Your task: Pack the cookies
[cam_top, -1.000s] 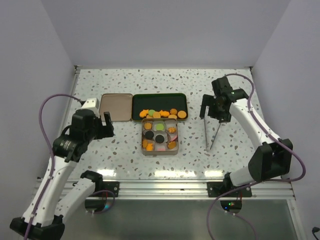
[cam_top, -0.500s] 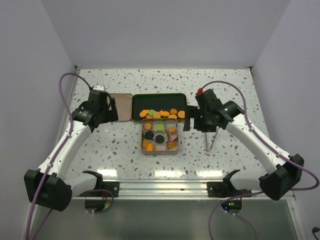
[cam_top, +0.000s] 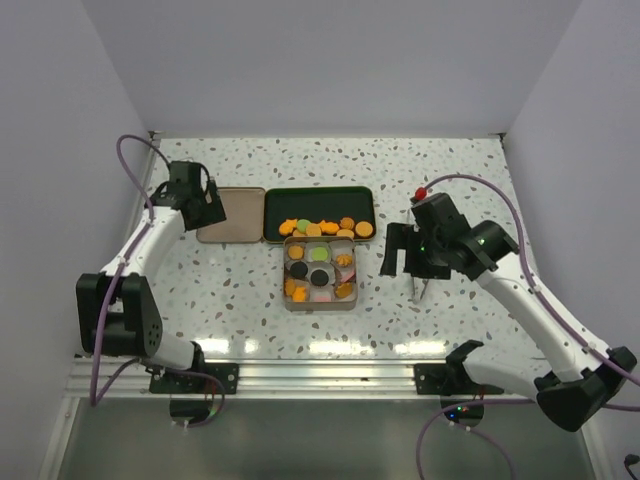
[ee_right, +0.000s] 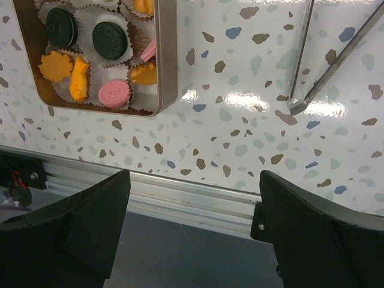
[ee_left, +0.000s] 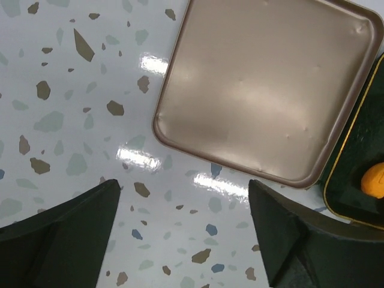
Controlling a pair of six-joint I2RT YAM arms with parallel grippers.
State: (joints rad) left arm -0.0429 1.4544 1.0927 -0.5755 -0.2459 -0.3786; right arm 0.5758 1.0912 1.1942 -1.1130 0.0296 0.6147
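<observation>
The left gripper will next go down onto the tan lid's rim (ee_left: 173,60) opposite the dark green tray, where the rim borders empty table, with one open finger on each side.
Loose cookies (cam_top: 325,227), mostly orange, lie in the dark green tray (cam_top: 345,196). More cookies (cam_top: 319,272), orange, pink, green and dark brown, sit in white paper cups in the tan tin (cam_top: 354,300). They also show in the right wrist view (ee_right: 90,54). My left gripper (cam_top: 205,210) is open and empty over the table at the left edge of the tan lid (cam_top: 235,215). In the left wrist view the gripper (ee_left: 186,240) faces the lid (ee_left: 270,90), with one orange cookie (ee_left: 373,180) at the right edge. My right gripper (cam_top: 407,262) is open and empty to the right of the tin; in the right wrist view the gripper (ee_right: 195,228) is over the table's near edge.
Metal tongs (cam_top: 420,282) lie on the table right of the tin, under the right wrist; they also show in the right wrist view (ee_right: 324,66). The aluminium rail (ee_right: 192,195) runs along the near table edge. Walls close off the left, back and right.
My left gripper has swung back and left, to the left edge of the tan lid. My right gripper has moved toward the near edge, over the tongs. Both stayed open.
</observation>
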